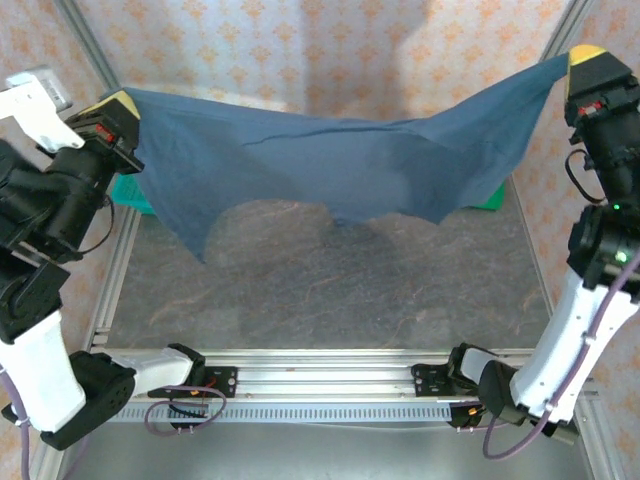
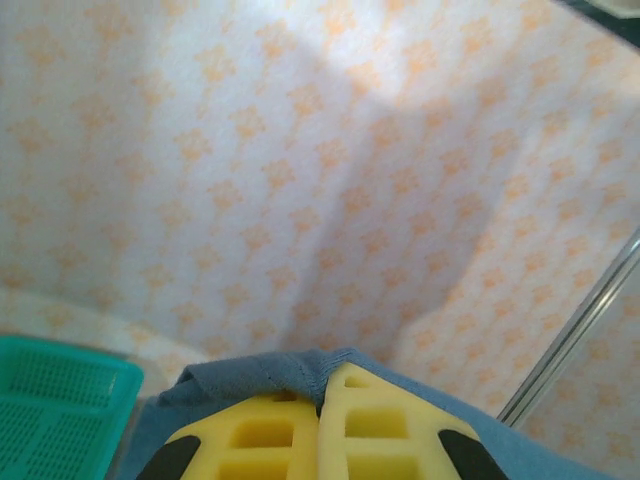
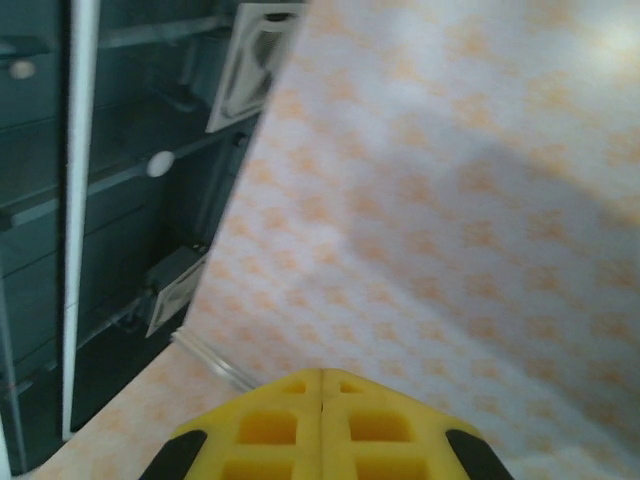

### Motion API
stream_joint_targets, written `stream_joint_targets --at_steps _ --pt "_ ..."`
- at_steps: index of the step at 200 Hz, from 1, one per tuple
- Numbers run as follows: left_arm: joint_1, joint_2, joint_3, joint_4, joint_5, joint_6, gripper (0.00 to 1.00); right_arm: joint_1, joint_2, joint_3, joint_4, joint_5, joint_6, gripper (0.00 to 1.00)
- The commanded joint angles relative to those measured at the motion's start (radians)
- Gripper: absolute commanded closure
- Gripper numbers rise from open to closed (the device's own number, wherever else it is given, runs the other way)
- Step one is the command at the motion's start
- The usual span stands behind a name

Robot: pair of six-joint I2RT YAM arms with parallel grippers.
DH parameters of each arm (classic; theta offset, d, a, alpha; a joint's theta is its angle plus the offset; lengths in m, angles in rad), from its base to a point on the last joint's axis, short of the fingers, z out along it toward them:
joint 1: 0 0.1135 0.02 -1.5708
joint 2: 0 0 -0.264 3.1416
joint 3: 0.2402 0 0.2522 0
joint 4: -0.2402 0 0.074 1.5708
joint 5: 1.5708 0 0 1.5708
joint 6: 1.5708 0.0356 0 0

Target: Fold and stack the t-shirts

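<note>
My right gripper will move down toward the green cloth (image 1: 488, 198) and let go of the blue shirt's raised corner beside it, because the grey marbled tabletop is below the gripper.
The dark slate-blue t-shirt (image 1: 330, 160) hangs spread in the air across the back of the table, held up by both arms. My left gripper (image 1: 118, 110) is shut on its left edge; in the left wrist view a ribbed hem of the blue shirt (image 2: 290, 375) is pinched between the yellow fingers (image 2: 250, 435). My right gripper (image 1: 587, 58) is raised at the top right, shut on the shirt's right corner; in the right wrist view the yellow fingers (image 3: 270, 430) are pressed together and the cloth is hidden. A bit of bright green cloth (image 1: 488, 198) peeks out below the blue shirt's right side.
The teal mesh basket (image 1: 128, 190) sits at the left behind the shirt, its corner (image 2: 55, 410) in the left wrist view. A patterned curtain wall (image 1: 330, 50) backs the grey marbled table (image 1: 330, 290). Metal frame posts (image 1: 90, 45) stand at the corners.
</note>
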Motion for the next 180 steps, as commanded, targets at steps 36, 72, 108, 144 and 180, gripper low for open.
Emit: stream_joint_targets --at_steps 36,72,108,144,180 --pt "0.005 0.001 0.083 0.092 0.092 0.075 1.00 -0.005 0.046 0.295 -0.168 0.043 -0.026 1.00" --pt "0.005 0.080 0.098 0.065 0.061 0.103 1.00 -0.007 0.110 0.233 -0.104 0.032 -0.008 1.00" --pt "0.024 0.168 0.016 0.085 0.012 0.129 1.00 -0.005 0.231 0.153 -0.011 -0.005 -0.014 1.00" --pt "0.144 0.326 -0.103 0.144 0.046 0.090 1.00 0.116 0.520 0.219 -0.035 -0.025 -0.153 1.00" --pt "0.206 0.639 -0.112 0.222 0.020 0.100 1.00 0.246 1.062 0.540 -0.130 -0.003 -0.247 0.97"
